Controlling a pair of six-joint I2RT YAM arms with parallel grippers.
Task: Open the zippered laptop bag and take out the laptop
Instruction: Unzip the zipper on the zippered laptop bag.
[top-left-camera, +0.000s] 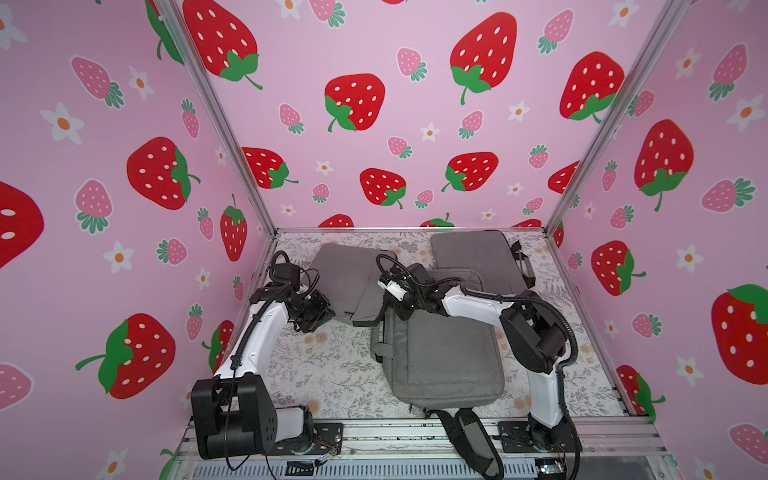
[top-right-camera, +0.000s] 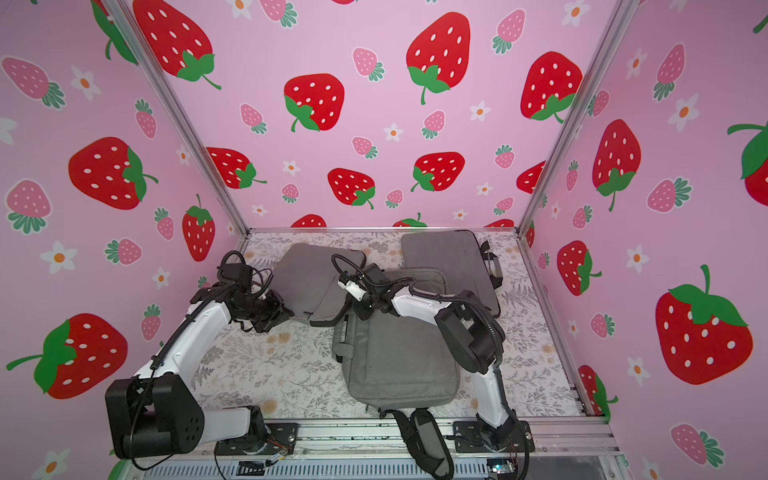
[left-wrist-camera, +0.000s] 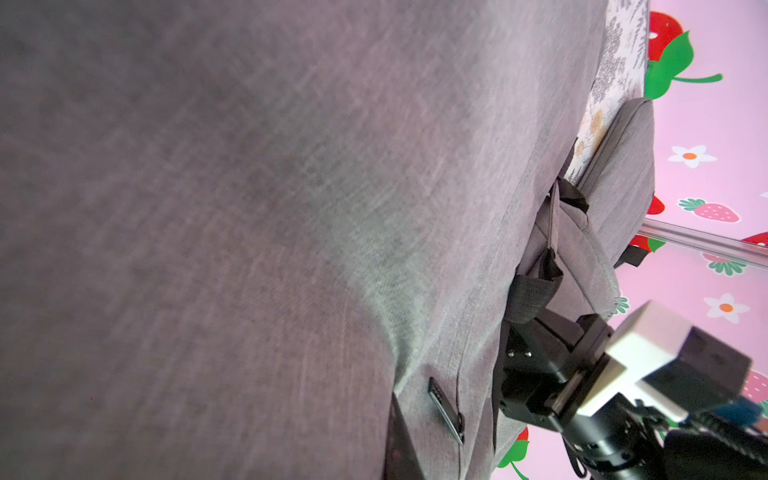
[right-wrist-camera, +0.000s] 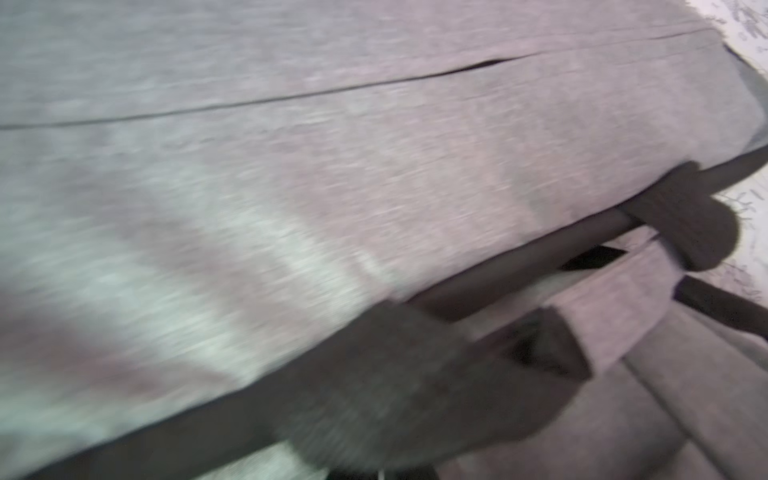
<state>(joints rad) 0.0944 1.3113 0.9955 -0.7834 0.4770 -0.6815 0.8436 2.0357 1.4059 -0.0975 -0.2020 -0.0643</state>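
The right gripper will next move outward along the bag's black edge to the bag's far corner (right-wrist-camera: 752, 124) and let go of the zipper pull, because that corner is outward of the gripper.
The grey laptop bag (top-left-camera: 349, 278) (top-right-camera: 307, 278) lies at the back left of the floral table, its near edge raised. My left gripper (top-left-camera: 330, 313) (top-right-camera: 284, 311) is shut at the bag's near left corner. In the left wrist view its fabric (left-wrist-camera: 249, 208) fills the left two thirds of the frame and hides the jaws, and a zipper pull (left-wrist-camera: 446, 409) lies flat on a seam. My right gripper (top-left-camera: 392, 309) (top-right-camera: 353, 309) is shut at the bag's near right corner. A black webbing strap (right-wrist-camera: 395, 374) (left-wrist-camera: 534, 291) sits right at it. The laptop is hidden.
A second grey bag (top-left-camera: 469, 253) lies at the back right. A third one (top-left-camera: 440, 365) is at the front centre, under my right arm. Its black shoulder strap (top-left-camera: 469, 440) hangs over the front rail. Strawberry-print walls close three sides of the table (top-left-camera: 324, 365).
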